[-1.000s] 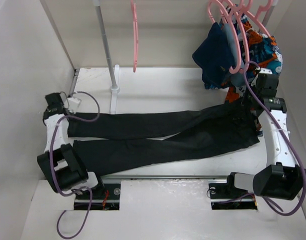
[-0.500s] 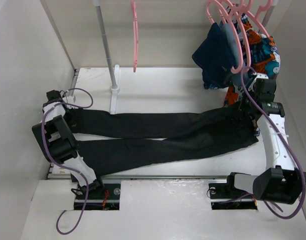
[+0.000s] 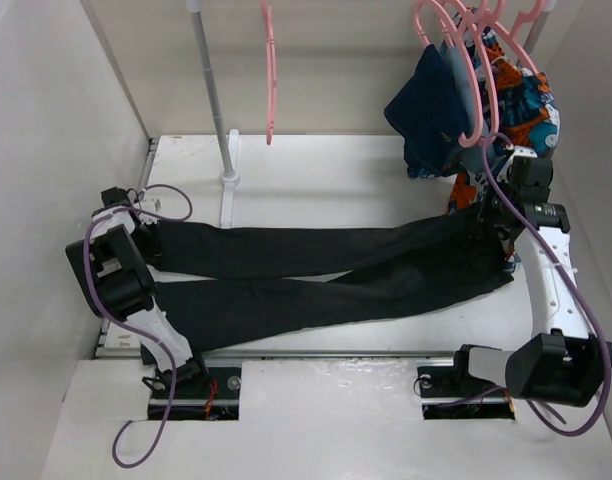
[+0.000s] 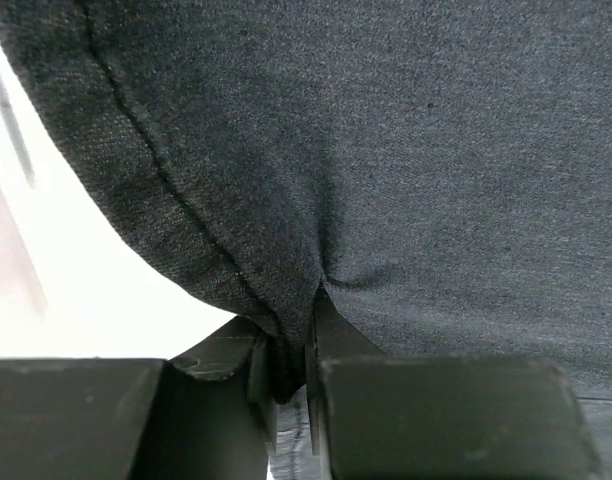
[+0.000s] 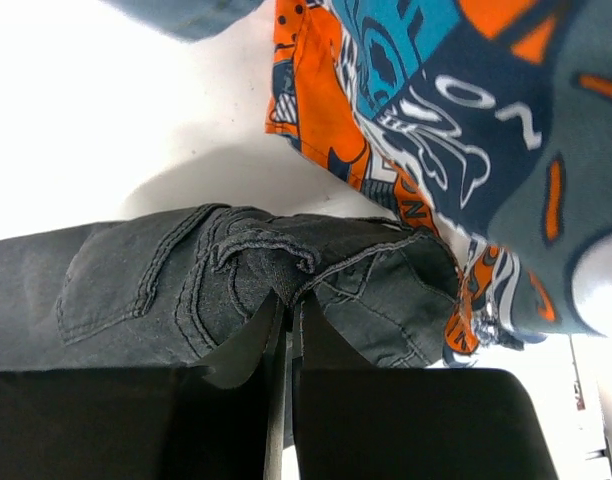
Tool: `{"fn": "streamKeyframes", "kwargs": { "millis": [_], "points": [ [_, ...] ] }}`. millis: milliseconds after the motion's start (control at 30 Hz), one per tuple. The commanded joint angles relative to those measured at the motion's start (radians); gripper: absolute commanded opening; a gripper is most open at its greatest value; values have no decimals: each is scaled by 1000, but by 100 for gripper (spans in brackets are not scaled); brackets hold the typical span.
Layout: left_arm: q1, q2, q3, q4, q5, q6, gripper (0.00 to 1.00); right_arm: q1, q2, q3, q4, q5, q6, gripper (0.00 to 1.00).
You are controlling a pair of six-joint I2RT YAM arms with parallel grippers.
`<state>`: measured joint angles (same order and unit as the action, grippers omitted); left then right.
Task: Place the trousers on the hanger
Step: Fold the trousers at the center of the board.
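The legs of the trousers still lie apart, so next my right gripper will move back and down over the near half of the trousers' waist (image 5: pixel 394 318) to release the bunched waistband (image 5: pixel 266 250).
The black trousers (image 3: pixel 286 250) lie flat across the white table, legs pointing left and waist at the right. My left gripper (image 3: pixel 146 240) is at the hem of the far leg. In the left wrist view it (image 4: pixel 288 350) is shut on a pinched fold of the dark fabric (image 4: pixel 406 150). My right gripper (image 3: pixel 491 232) is at the waist. In the right wrist view it (image 5: pixel 289 305) is shut on the bunched waistband (image 5: pixel 266 250) beside a back pocket. The single pink hanger (image 3: pixel 271 75) hangs empty from the rail at the back, left of centre.
A metal rack pole (image 3: pixel 211 90) stands on a base (image 3: pixel 229 180) behind the legs. At the back right, bunched pink hangers (image 3: pixel 466 60) carry a navy garment (image 3: pixel 431 110) and an orange-blue patterned cloth (image 3: pixel 526 100), which hangs just behind the right gripper. White walls close both sides.
The left arm swung round at the far leg's hem, and its gripper closed from wide open onto the fabric. The right gripper kept its hold on the waistband and shifted slightly.
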<state>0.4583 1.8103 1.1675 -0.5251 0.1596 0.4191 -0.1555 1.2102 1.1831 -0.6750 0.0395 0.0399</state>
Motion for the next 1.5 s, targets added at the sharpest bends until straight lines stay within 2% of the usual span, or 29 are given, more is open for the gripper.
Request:
{"fn": "streamKeyframes", "kwargs": {
  "millis": [0,33,167,267,333,400,467,500,600,633,667,700,733,767,833,867,900,967,1000,1033,1133,1233,1267,1367,1400,1467],
  "points": [
    [11,-49,37,20,-104,70,0,-22,25,79,64,3,-15,0],
    [11,-71,82,10,-161,84,0,-33,25,90,64,3,-15,0],
    [20,-169,240,-123,-238,148,0,-58,34,137,64,25,-15,0],
    [20,-239,340,-237,-223,207,0,-69,34,138,54,46,8,0],
    [20,-290,340,-367,-207,251,0,-98,34,107,43,46,21,0],
    [20,-321,275,-499,-207,294,0,-118,14,75,43,46,34,0],
    [20,-371,175,-556,-218,363,0,-153,3,27,43,46,43,0],
    [20,-391,49,-570,-239,385,0,-167,-6,13,52,46,54,0],
    [20,-460,-194,-558,-268,452,0,-200,-6,-20,74,20,66,0],
    [20,-471,-239,-535,-278,452,5,-200,-6,-20,74,20,66,0],
    [20,-471,-276,-521,-278,452,15,-200,-6,-20,74,20,66,0],
    [20,-471,-332,-507,-263,452,43,-200,5,-20,86,8,75,0],
    [20,-471,-354,-494,-262,452,60,-200,20,-20,86,8,75,0],
    [20,-462,-370,-463,-243,452,70,-200,31,-20,86,-4,75,1],
    [20,-431,-370,-452,-207,429,91,-200,64,-20,86,-13,75,17],
    [20,-419,-370,-440,-165,416,100,-200,74,-20,77,-13,75,32],
    [20,-404,-370,-431,-148,405,100,-200,74,-20,77,-13,75,62],
    [20,-352,-370,-391,-147,370,100,-200,86,-45,51,-13,113,78],
    [20,-335,-385,-336,-176,324,100,-200,86,-60,51,-13,126,95],
    [20,-301,-385,-316,-189,310,100,-200,71,-97,51,-1,135,100],
    [20,-264,-405,-236,-209,288,100,-200,39,-178,64,8,158,100],
    [20,-240,-405,-197,-154,288,87,-200,38,-230,89,-36,176,100],
    [20,-220,-394,-197,-138,288,64,-200,52,-255,98,-46,176,100],
    [20,-197,-376,-156,-114,274,8,-200,92,-296,130,-55,210,100],
    [20,-197,-376,-136,-114,264,0,-200,113,-306,156,-55,228,100],
    [20,-187,-310,-64,-198,251,0,-200,147,-315,190,-94,229,96]
  ]
}}
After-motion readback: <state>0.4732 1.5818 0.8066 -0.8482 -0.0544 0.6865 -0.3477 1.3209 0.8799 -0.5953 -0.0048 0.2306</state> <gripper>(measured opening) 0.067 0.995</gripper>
